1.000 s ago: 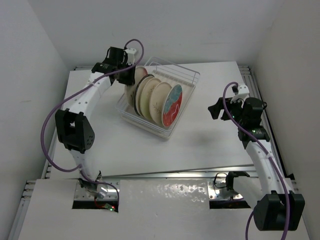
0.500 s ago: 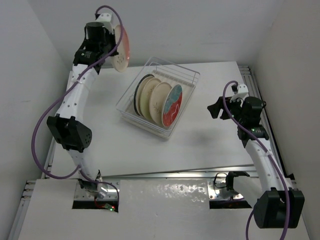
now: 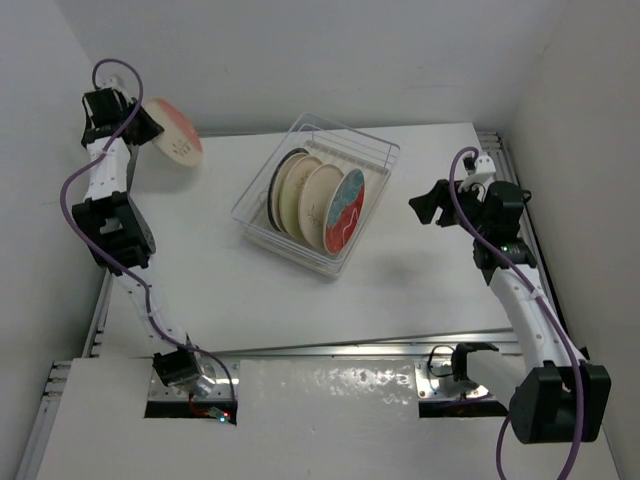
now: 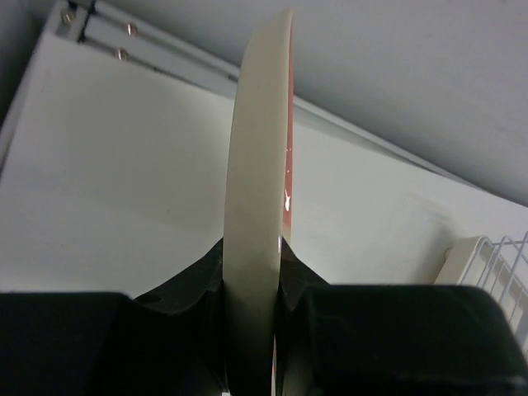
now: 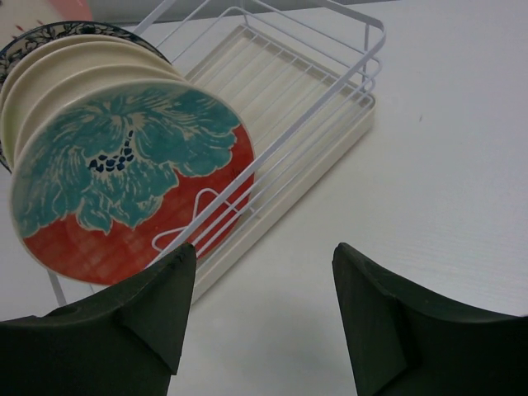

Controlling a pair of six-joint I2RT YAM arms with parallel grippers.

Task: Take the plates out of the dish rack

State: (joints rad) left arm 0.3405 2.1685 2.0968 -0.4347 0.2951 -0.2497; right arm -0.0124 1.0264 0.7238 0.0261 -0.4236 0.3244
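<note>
I will lower the tilted cream plate with my left gripper onto bare table at the table's far corner (image 4: 183, 169) and tilt the plate flatter.
My left gripper (image 3: 143, 124) is shut on the rim of a cream plate with an orange patch (image 3: 174, 132) and holds it in the air over the table's far left corner. In the left wrist view this plate (image 4: 260, 206) stands edge-on between the jaws. The dish rack (image 3: 372, 160) sits mid-table with several plates upright in its slots: a dark-rimmed one (image 3: 277, 180), pale cream ones (image 3: 297, 190) and a red-and-teal one (image 3: 345, 208) at the front. My right gripper (image 3: 428, 207) is open and empty, right of the rack; its view shows the red-and-teal plate (image 5: 124, 177).
The white table (image 3: 400, 270) is bounded by white walls left, back and right. A metal rail (image 3: 510, 170) runs along the right edge. The rack's back end (image 5: 280, 82) holds no plates.
My left arm lifted the cream-and-orange plate out of the rack, swung it up and then far left to the table's corner. My right gripper shifted slightly up and toward the rack.
</note>
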